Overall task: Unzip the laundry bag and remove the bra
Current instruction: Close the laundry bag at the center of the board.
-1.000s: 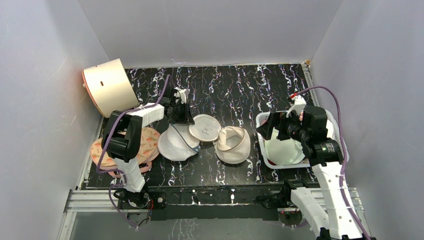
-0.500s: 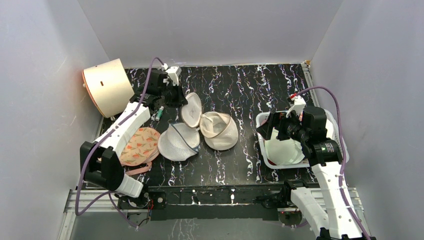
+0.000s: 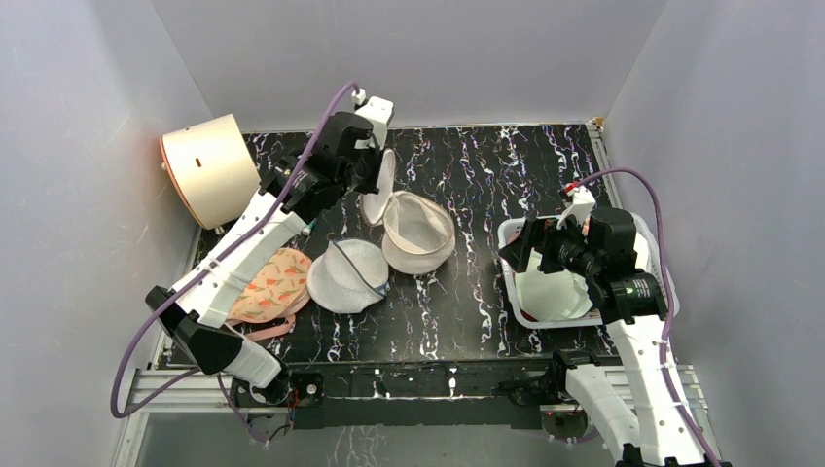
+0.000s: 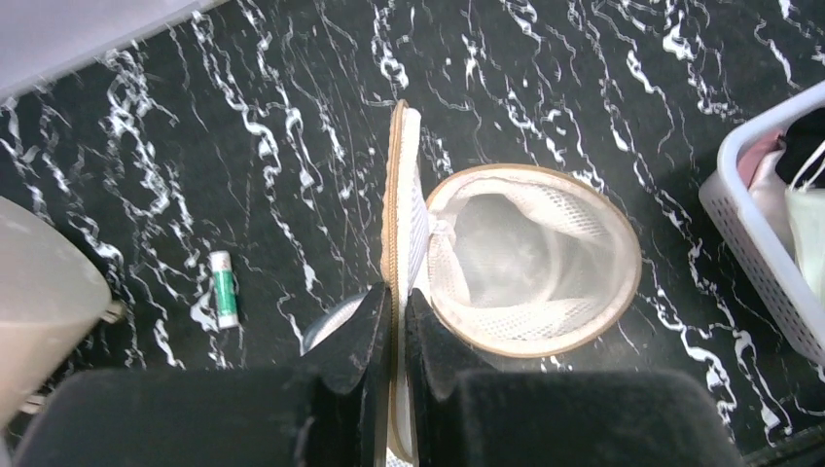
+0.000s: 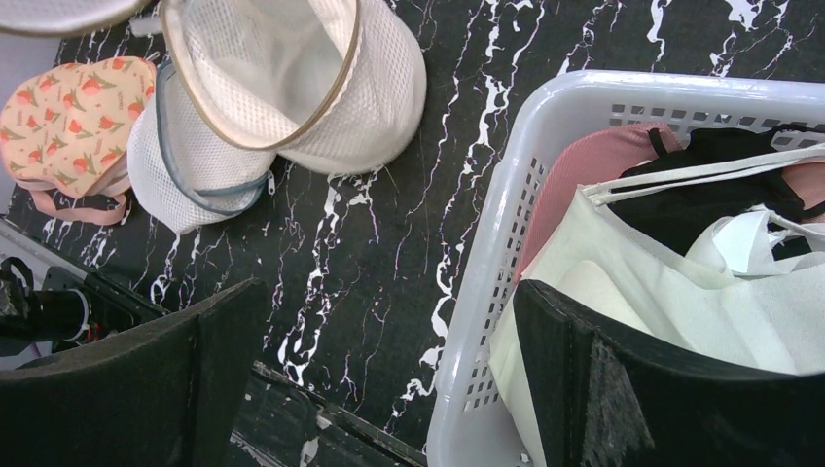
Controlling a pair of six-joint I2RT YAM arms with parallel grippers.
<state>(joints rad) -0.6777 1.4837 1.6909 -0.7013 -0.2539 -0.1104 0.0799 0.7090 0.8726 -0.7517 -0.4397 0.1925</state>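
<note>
Next, my left gripper lowers the lid flap [image 4: 401, 195] toward the right in the top view, over the bag's opening [image 4: 530, 260], and releases it, as only mesh shows inside.
The cream mesh laundry bag [image 3: 420, 233] lies on its side at mid table, its mouth open and its inside [image 4: 530, 258] showing only mesh. Its round lid flap [image 4: 401, 195] stands on edge. My left gripper [image 4: 397, 297] is shut on the flap's zipper rim and holds it up; it also shows in the top view [image 3: 375, 165]. A white garment with black parts [image 5: 681, 282], which looks like the bra, lies in the white basket [image 5: 506, 224]. My right gripper [image 5: 389, 292] is open and empty, straddling the basket's left wall.
A white mesh dome bag [image 3: 345, 277] and a peach printed bra [image 3: 268, 287] lie front left. A beige drum [image 3: 209, 165] leans at the back left. A green tube [image 4: 225, 289] lies on the table. The basket [image 3: 514, 292] stands at the right.
My left arm has stretched up and toward the back, lifting the lid flap on edge and dragging the bag body back and left. The right arm has not moved.
</note>
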